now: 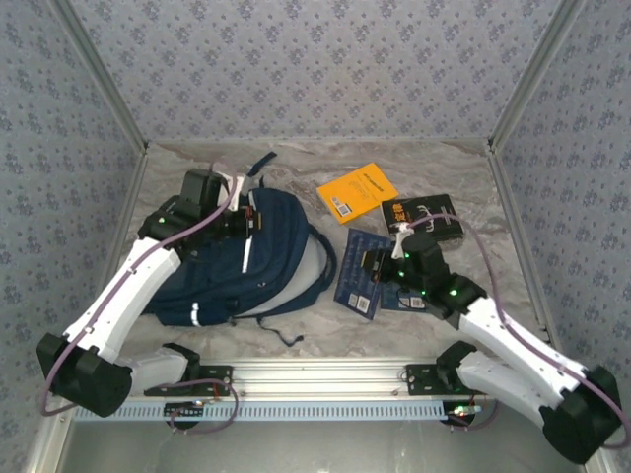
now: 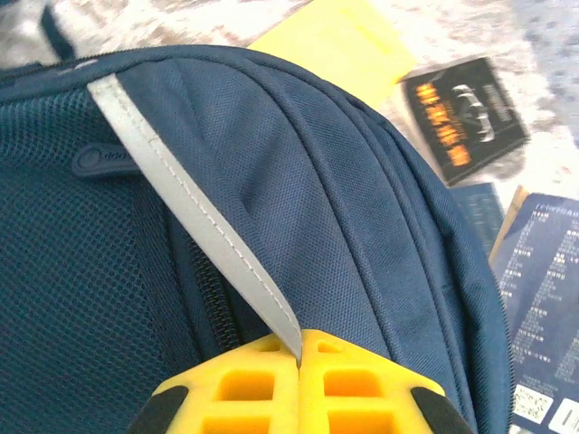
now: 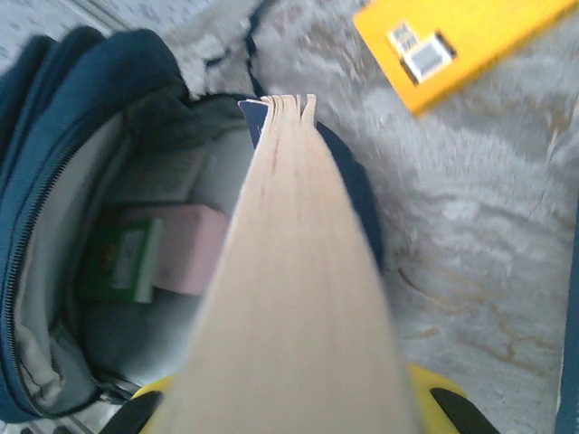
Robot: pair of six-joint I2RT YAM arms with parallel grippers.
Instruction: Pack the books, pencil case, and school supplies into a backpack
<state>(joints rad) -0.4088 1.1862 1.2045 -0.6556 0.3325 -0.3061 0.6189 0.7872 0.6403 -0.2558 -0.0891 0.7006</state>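
Observation:
The raised flap of the backpack leaves room. My right gripper will next move across to the backpack's opening and go down inside by the green pack [image 3: 122, 262] to release the book.
The navy backpack [image 1: 246, 261] lies open at the left of the table. My left gripper [image 2: 299, 348] is shut on its white reflective stripe [image 2: 181, 208] and holds the top flap [image 2: 344, 226]. My right gripper [image 1: 383, 268] is shut on a dark blue book [image 1: 357, 274]. In the right wrist view that book's page edge [image 3: 289, 271] points at the backpack's opening [image 3: 54, 108]. Inside lie the green pack [image 3: 122, 262] and a pale packet [image 3: 185, 249]. An orange book [image 1: 357, 192] and a black book [image 1: 424, 217] lie flat on the table. The pencil case is hidden.
Another dark blue book [image 1: 402, 298] lies under my right arm. Patterned walls close in the table on three sides. A metal rail [image 1: 325, 374] runs along the near edge. Backpack straps [image 1: 281, 333] trail toward the rail.

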